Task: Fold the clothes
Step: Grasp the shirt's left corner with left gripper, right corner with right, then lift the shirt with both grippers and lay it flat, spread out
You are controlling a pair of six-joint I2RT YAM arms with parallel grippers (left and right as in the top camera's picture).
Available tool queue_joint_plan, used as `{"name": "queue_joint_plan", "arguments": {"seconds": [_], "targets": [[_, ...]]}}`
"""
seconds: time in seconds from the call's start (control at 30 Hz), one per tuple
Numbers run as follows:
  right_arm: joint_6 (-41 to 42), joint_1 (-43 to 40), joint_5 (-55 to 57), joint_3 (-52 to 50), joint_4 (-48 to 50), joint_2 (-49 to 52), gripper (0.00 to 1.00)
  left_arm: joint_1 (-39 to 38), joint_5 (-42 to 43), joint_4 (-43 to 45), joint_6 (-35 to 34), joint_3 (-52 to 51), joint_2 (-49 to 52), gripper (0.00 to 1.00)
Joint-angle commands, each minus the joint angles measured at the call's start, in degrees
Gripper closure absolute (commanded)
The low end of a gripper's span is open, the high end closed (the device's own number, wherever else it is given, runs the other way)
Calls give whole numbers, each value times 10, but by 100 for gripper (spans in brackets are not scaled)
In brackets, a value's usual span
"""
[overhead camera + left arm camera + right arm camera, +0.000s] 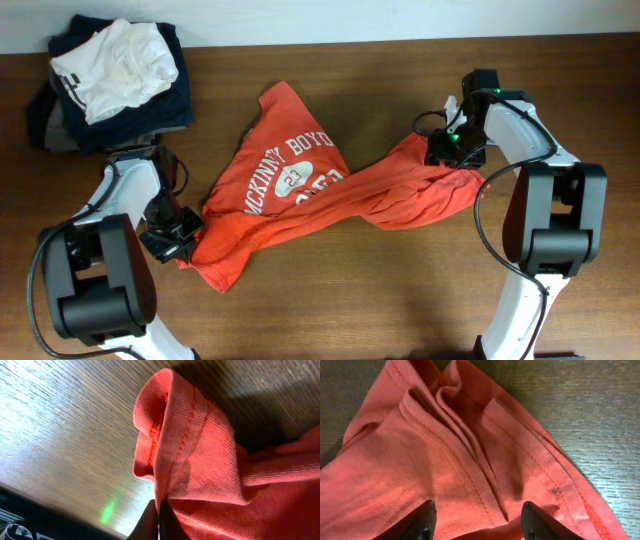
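Observation:
My left gripper next lifts the edge of the shirt and swings it outward and up to spread the crumpled shirt. It then releases, as bare table lies outward beside the shirt.
The red-orange t-shirt (300,190) with white "MCKINNEY BOYD" lettering lies crumpled and stretched across the middle of the wooden table. My left gripper (180,238) is shut on its hemmed lower-left edge; the left wrist view shows the fingertips (160,517) pinching a fold of the shirt (200,450). My right gripper (447,147) sits over the shirt's bunched right end. In the right wrist view its fingers (477,520) are open, spread over the folded hems of the shirt (445,460), not holding it.
A pile of garments stands at the back left corner: a white garment with dark trim (115,65) on top of navy and grey folded clothes (60,120). Bare wooden table (350,290) lies in front of the shirt.

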Motion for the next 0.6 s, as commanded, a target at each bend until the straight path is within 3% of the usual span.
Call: {"name": "queue_joint_plan", "arguments": {"seconds": [0.0,0.07,0.33,0.5,0.57], "targets": [[-1,3,7,-5,-1,5,47,2,-6,1,-2,1,3,97],[-2,3,7,-25,7,5,47,2,-6,2,-2,1,3,97],[-1,3,8,-17,4,5,72,2,-6,3,-2,1,3,98],[33,3,77,66,-54,5,96,2,-7,-23,-1,12,3,99],[52,3,81,130,-103,5,96,2,-14,-55,-2,42,0,99]]}}
